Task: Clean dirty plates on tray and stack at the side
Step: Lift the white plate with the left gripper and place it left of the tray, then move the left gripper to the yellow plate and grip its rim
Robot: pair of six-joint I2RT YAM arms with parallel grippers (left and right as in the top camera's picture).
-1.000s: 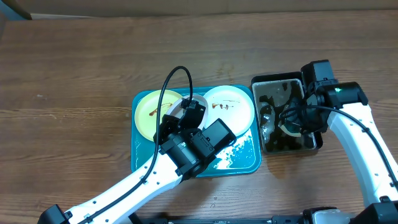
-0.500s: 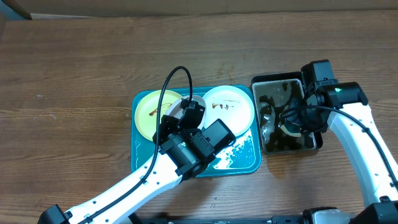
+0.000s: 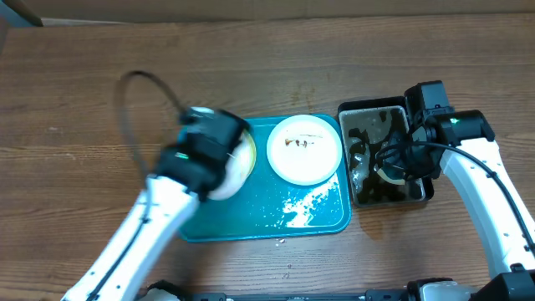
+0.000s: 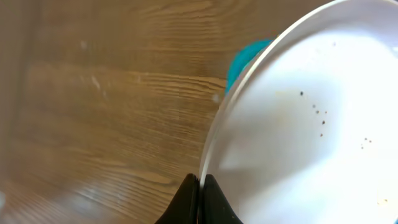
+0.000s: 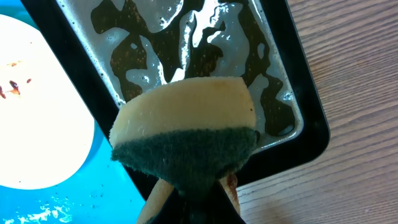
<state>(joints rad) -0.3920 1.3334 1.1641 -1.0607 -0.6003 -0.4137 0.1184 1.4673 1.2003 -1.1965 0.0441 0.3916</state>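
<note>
I should next use my left gripper to bring the plate down to the empty wood [image 3: 131, 163] beside the tray, directly to its left in the overhead view, and let go of the plate.
My left gripper [image 3: 216, 160] is shut on the rim of a white plate [image 3: 224, 180], held tilted above the left end of the turquoise tray [image 3: 276, 219]; this arm is motion-blurred. In the left wrist view my gripper [image 4: 200, 186] pinches that plate [image 4: 311, 124] by its rim. An edge of the turquoise tray shows beside it. A white plate with brown smears [image 3: 304, 149] lies on the tray's right part. My right gripper [image 3: 393, 165] is shut on a yellow-and-green sponge [image 5: 186, 130] over the black tray [image 3: 414, 194].
The black glossy tray [image 5: 205, 37] holds puddled water and stands right of the turquoise tray [image 5: 74, 186]. White foam or water spots lie on the turquoise tray's front right [image 3: 301, 205]. Bare wooden table surrounds both trays.
My left arm has swung left and up from the tray's middle, carrying the white plate with it. The right arm and sponge have not moved.
</note>
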